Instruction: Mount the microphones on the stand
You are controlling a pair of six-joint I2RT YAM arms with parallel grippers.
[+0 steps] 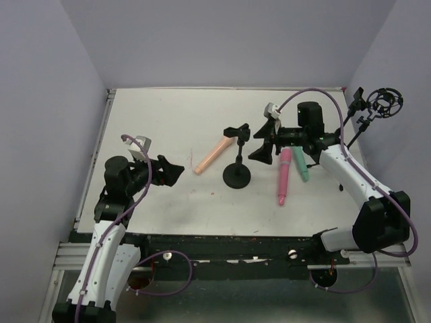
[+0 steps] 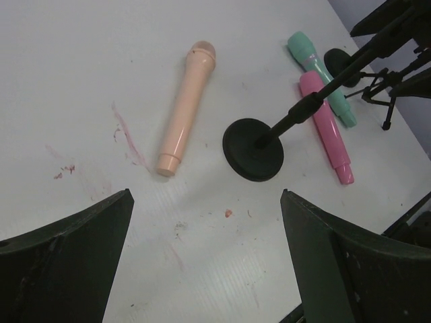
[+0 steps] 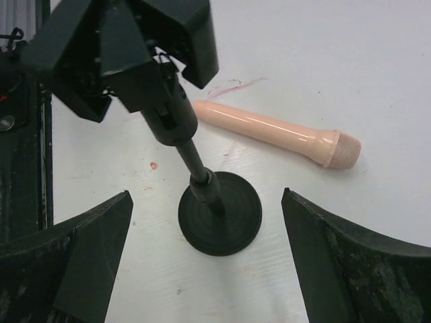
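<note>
I will bring my left gripper outward and down onto the handle near its tail end [image 1: 204, 164] [image 2: 175, 137] and close, as the peach microphone lies nearest that gripper.
A black microphone stand [image 1: 237, 168] with a round base and an empty clip on top stands mid-table; it also shows in the left wrist view [image 2: 254, 149] and the right wrist view [image 3: 219, 212]. A peach microphone [image 1: 213, 155] lies left of it [image 2: 183, 110] [image 3: 276, 132]. A pink microphone [image 1: 283, 176] and a teal microphone [image 1: 300, 163] lie to its right [image 2: 326, 126] [image 2: 320, 77]. My left gripper [image 1: 176, 172] is open and empty, left of the stand [image 2: 205, 229]. My right gripper [image 1: 259, 143] is open and empty, just right of the stand's clip [image 3: 205, 232].
A second black stand with a round shock mount [image 1: 377, 106] stands at the table's far right edge. Faint red marks [image 2: 128, 138] stain the white table surface. The table's front edge [image 1: 222, 235] runs just beyond the arm bases.
</note>
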